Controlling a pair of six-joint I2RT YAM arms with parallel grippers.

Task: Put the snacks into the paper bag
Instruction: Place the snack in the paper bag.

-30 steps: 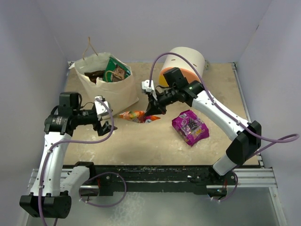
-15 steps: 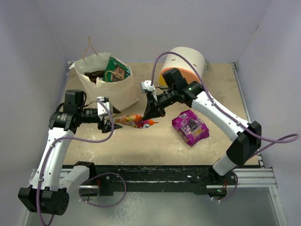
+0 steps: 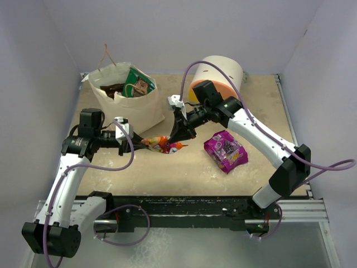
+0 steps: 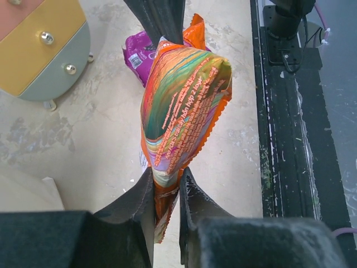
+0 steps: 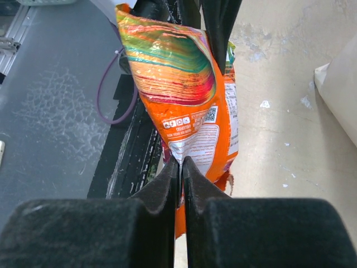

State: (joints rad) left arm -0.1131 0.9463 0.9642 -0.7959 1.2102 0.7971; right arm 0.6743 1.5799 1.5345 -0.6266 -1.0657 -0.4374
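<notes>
I will next lift the orange packet in my left gripper, move it outward over the paper bag's opening and lower it to let go, because the bag's rim is above the packet.
An orange snack packet hangs well above the table between both grippers. My left gripper is shut on its left end seam; in the left wrist view the packet stands up from the gripper. My right gripper pinches the opposite edge, with the packet rising from the gripper. A purple packet lies on the table to the right. The cream paper bag stands at the back left, with a green-white packet and a brown one showing inside.
The round drawer unit stands at the back behind the right arm and shows in the left wrist view. The black front rail runs along the near table edge. White walls enclose the table on three sides.
My left gripper moved right to the orange packet's free end and closed on it. The right gripper lifted the packet slightly and has kept hold of it.
</notes>
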